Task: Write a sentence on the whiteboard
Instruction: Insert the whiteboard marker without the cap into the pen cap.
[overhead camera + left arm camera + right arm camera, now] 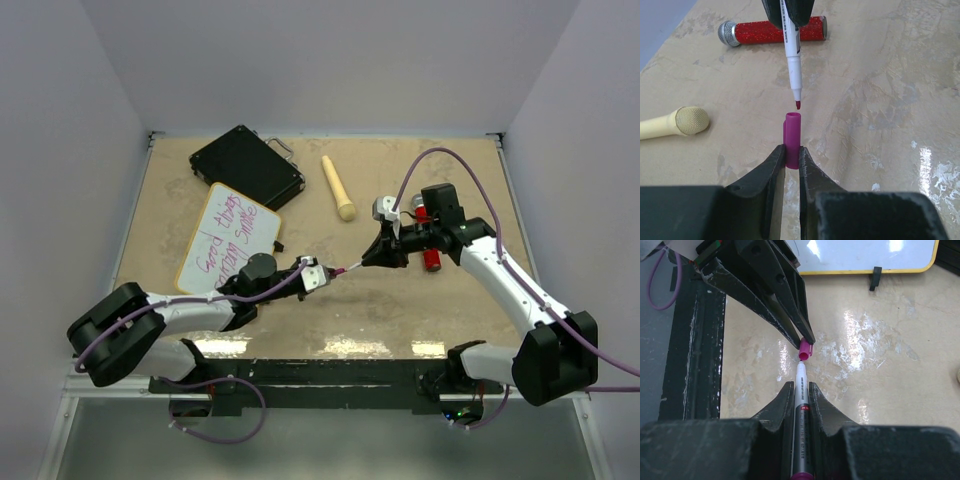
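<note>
My right gripper will next move the marker toward the cap's opening, then down to the bare table below to let go of it, because the sentence is already on the whiteboard.
The whiteboard lies at the left of the table, yellow-framed, with the sentence in magenta in two lines. Its lower edge shows at the top of the right wrist view. My left gripper is shut on a magenta marker cap, open end facing away. My right gripper is shut on a white and grey marker. The marker's magenta tip hangs a short gap from the cap's mouth, in line with it. Both grippers meet mid-table, left and right.
A black case lies behind the whiteboard. A cream microphone rests at the back centre. A red glitter microphone lies under my right arm. A black clip juts from the board's edge.
</note>
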